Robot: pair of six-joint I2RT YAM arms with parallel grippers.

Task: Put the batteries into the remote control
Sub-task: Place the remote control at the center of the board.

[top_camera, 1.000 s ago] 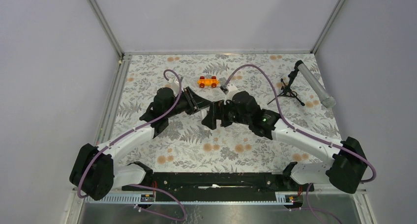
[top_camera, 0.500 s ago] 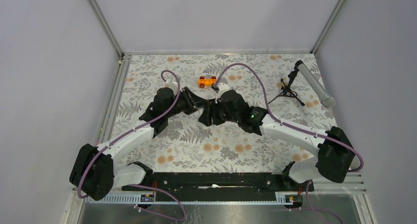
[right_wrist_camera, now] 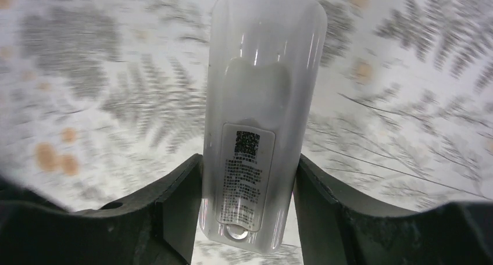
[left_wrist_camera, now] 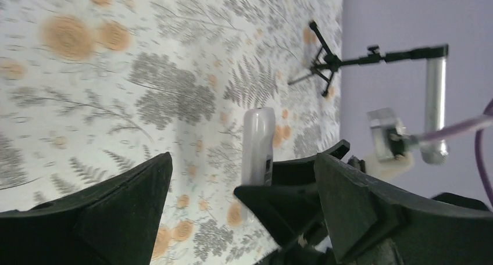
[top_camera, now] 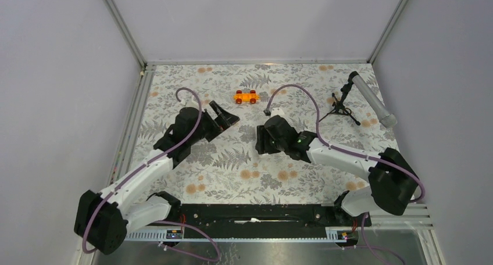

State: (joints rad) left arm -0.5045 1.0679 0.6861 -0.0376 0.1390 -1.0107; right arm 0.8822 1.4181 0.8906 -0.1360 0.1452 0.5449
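Note:
The robot's right gripper needs to move down and to the right in the top view and release the remote control (right_wrist_camera: 261,102) on the table, because it still hangs above clear table.
The remote control (right_wrist_camera: 261,102), slim and white, lies lengthwise between the fingers of my right gripper (right_wrist_camera: 249,160), which is shut on its sides. Its back, with a printed label, faces the wrist camera, above the floral table. In the top view my right gripper (top_camera: 261,138) hovers mid-table and covers the remote. My left gripper (top_camera: 225,115) stands wide open to its left, holding nothing. The left wrist view shows the remote control (left_wrist_camera: 258,140) edge-on beyond my open left gripper (left_wrist_camera: 243,157). The batteries are out of view.
An orange toy car (top_camera: 246,96) sits at the back centre of the table. A grey tube on a black tripod (top_camera: 372,99) stands at the back right, near the right wall. Metal rails (top_camera: 131,120) line the table's left edge.
Both grippers met at mid-table earlier. My left gripper has opened and drawn back to the left. My right gripper has closed on the remote and keeps it.

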